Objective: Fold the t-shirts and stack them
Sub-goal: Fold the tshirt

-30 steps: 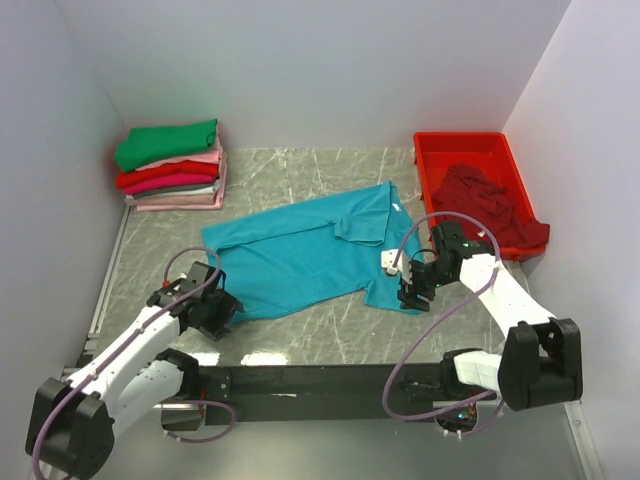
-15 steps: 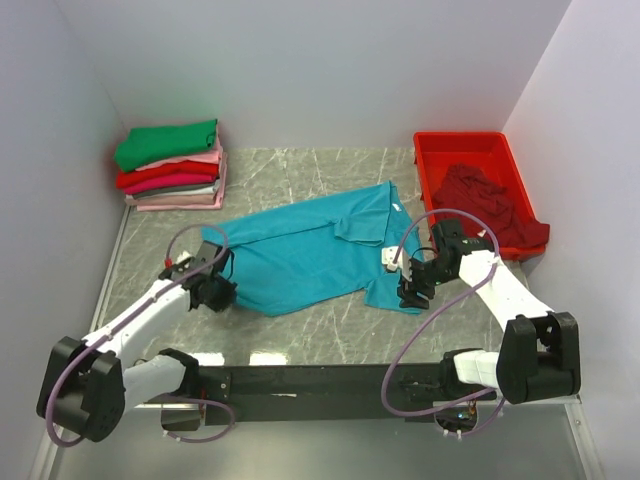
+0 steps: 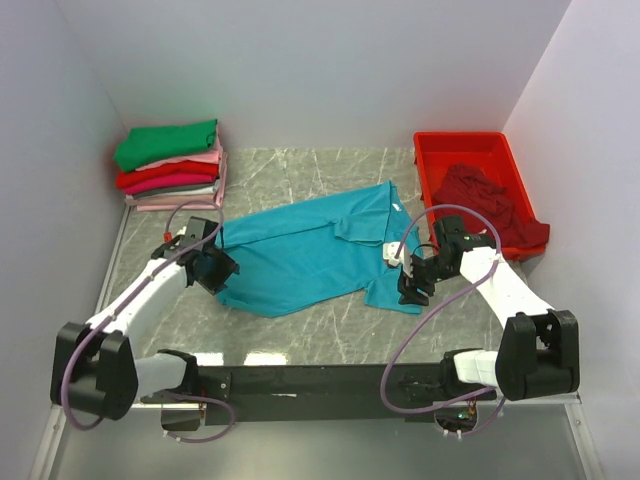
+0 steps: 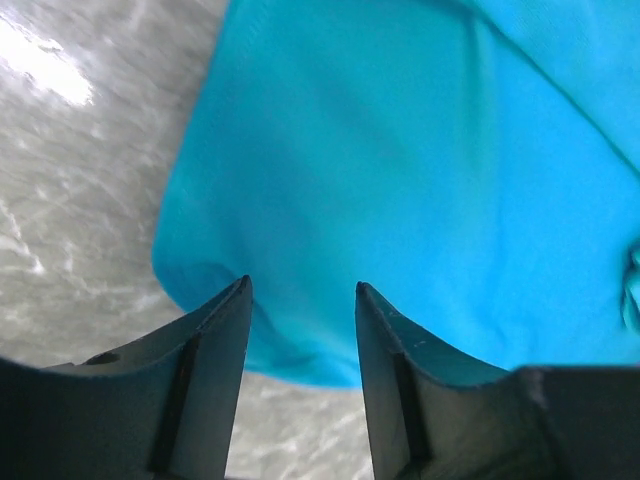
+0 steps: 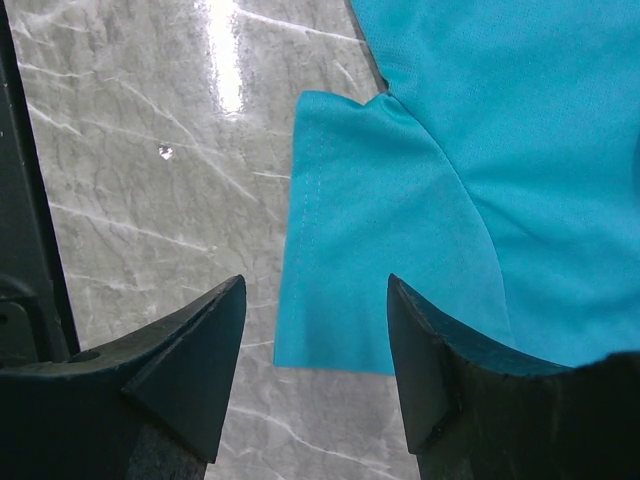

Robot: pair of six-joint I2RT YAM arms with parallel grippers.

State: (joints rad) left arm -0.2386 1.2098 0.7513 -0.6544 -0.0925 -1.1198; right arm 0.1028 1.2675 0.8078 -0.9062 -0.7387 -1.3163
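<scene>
The robot's left gripper will next move back and down onto the teal-blue t-shirt's near hem corner (image 3: 222, 299) (image 4: 187, 283) and close there, because that corner is still outside its open fingers.
A teal-blue t-shirt (image 3: 310, 255) lies spread flat in the middle of the marble table. My left gripper (image 3: 214, 270) hovers over its left edge, open, with the cloth's edge (image 4: 300, 200) below the fingers and nothing pinched. My right gripper (image 3: 410, 286) is open above the shirt's right sleeve (image 5: 390, 230), whose hem corner lies between the fingertips (image 5: 225, 300) without being held. Folded t-shirts (image 3: 172, 165) are stacked at the back left, green on top, then pink, red and grey. A dark maroon t-shirt (image 3: 492, 205) lies crumpled in the tray.
The red plastic tray (image 3: 462, 141) stands at the back right against the wall. White walls close in the table on the left, back and right. The black rail of the arm bases (image 3: 310, 380) runs along the near edge.
My left arm has moved a little toward the back along the teal shirt's left edge, which has shifted slightly. The right gripper has barely moved over the sleeve.
</scene>
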